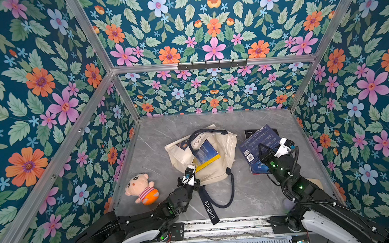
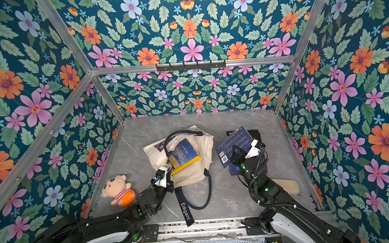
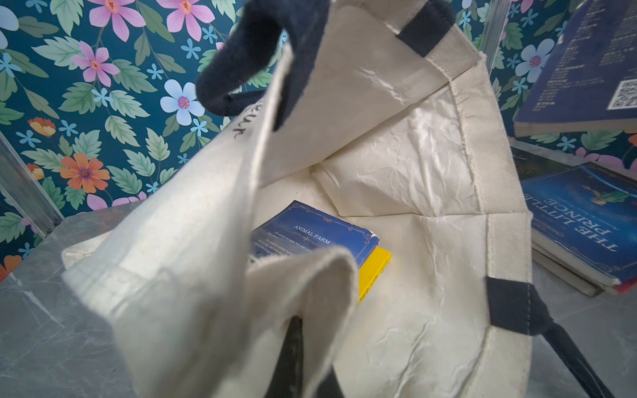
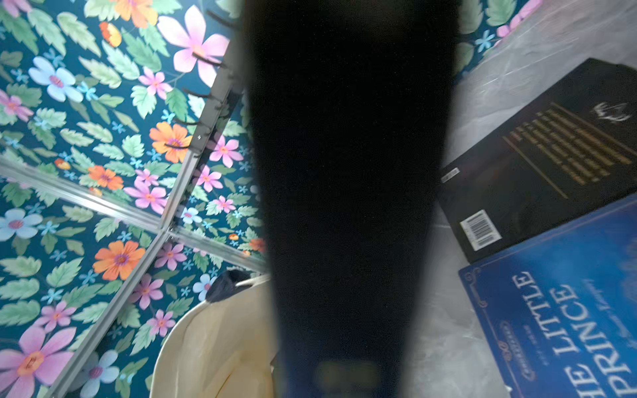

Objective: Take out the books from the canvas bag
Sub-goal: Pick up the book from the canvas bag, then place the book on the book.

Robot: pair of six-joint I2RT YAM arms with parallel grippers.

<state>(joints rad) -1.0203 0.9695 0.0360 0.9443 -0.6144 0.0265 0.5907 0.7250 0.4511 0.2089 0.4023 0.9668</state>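
My right gripper moves outward, turns and lowers onto the black book (image 4: 551, 155) next, which lies below it and outward, releasing the dark book where removed books lie.
The cream canvas bag (image 1: 216, 148) lies open in mid-table. My left gripper (image 1: 191, 169) is shut on a fold of its near rim (image 3: 310, 275) and holds the mouth up. Inside lie a blue book titled Animal Farm (image 3: 310, 234) and, under it, a yellow book (image 3: 374, 272). Right of the bag, my right gripper (image 1: 264, 150) is shut on a dark blue book (image 1: 259, 139), tilted above a pile. That pile holds The Little Prince (image 4: 558, 310) and a black book (image 4: 551, 155). The held book (image 4: 344, 172) hides the right jaws in the right wrist view.
A pink plush doll (image 1: 142, 187) lies near the left wall, beside the left arm. The navy strap reading Elegant (image 1: 209, 209) trails over the table's front edge. A beige flat piece (image 1: 317, 181) lies behind the right arm. Flowered walls close three sides.
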